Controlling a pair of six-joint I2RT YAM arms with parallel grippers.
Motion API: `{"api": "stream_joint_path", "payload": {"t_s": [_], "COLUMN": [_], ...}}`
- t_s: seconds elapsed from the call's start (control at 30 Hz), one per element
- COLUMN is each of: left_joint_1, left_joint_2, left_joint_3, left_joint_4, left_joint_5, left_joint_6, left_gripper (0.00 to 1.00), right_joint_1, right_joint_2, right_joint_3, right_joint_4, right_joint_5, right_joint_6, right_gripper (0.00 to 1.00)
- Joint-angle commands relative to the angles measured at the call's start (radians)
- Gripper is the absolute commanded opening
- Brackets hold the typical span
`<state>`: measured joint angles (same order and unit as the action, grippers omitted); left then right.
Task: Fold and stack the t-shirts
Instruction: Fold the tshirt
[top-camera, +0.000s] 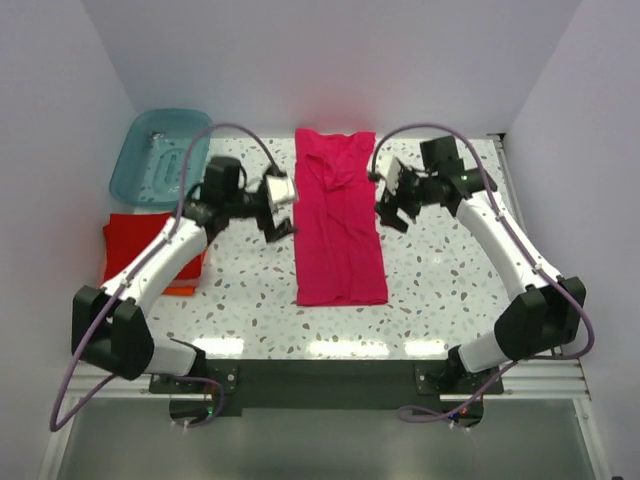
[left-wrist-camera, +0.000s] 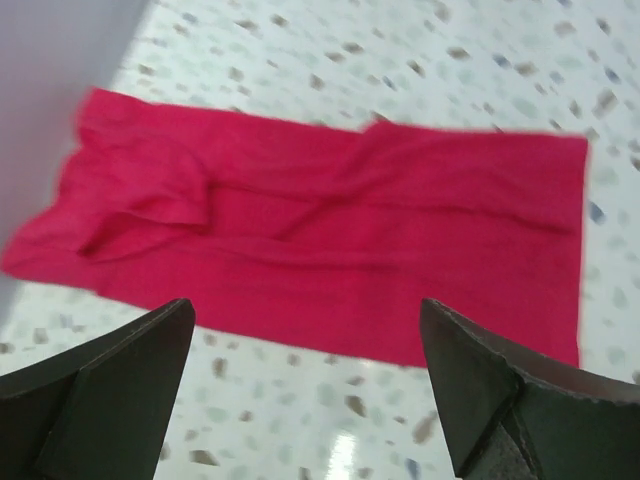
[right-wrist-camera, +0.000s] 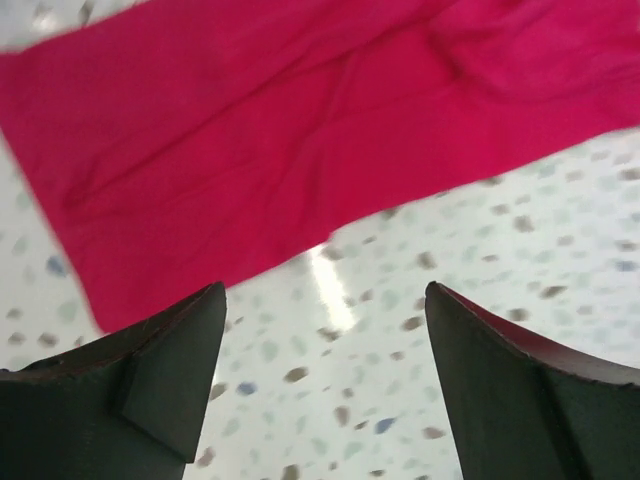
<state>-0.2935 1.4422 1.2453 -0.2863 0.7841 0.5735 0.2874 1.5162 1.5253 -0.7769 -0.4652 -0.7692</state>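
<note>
My right gripper moves back and down onto the folded t-shirt's near corner (top-camera: 383, 299) (right-wrist-camera: 108, 322) on its own side next, since that corner lies below and back, bordered by bare tabletop.
A magenta-pink t-shirt (top-camera: 338, 222) lies folded into a long strip down the middle of the speckled table (top-camera: 440, 290). It fills the upper half of the left wrist view (left-wrist-camera: 330, 220) and of the right wrist view (right-wrist-camera: 300, 130). My left gripper (top-camera: 282, 222) hangs open just left of the strip, nothing between its fingers (left-wrist-camera: 120, 390). My right gripper (top-camera: 392, 212) stands open just right of it, also empty. A red folded t-shirt (top-camera: 135, 240) lies on an orange one (top-camera: 182, 289) at the table's left edge, partly under the left arm.
A translucent teal tub (top-camera: 160, 155) stands at the back left corner. White walls close in the table on the left, back and right. Bare speckled tabletop shows on both sides of the pink strip and in front of it.
</note>
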Motion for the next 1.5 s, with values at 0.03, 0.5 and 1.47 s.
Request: {"api": "stream_joint_path", "payload": {"t_s": [0.03,0.5,1.47], "left_joint_1": [-0.2,-0.503,-0.506], "left_joint_2": [-0.204,-0.167,-0.028], "left_joint_3": [-0.39,-0.736,-0.627], "left_joint_4": [-0.091,0.358,0.044], "left_joint_5": [-0.044,-0.298,-0.249], "left_joint_6": [0.279,0.213,0.448], "left_gripper": [0.97,0.55,0.11], "right_joint_1": [0.024,0.226,0.406], "right_joint_2": [-0.12,-0.179,-0.143], "right_joint_3": [-0.261,-0.755,-0.921], "right_joint_4": [-0.142,0.149,0.318], "right_joint_5": [-0.119,-0.021,0.111], "right_joint_6": [-0.231,-0.283,-0.283], "right_gripper": [0.81,0.53,0.0]}}
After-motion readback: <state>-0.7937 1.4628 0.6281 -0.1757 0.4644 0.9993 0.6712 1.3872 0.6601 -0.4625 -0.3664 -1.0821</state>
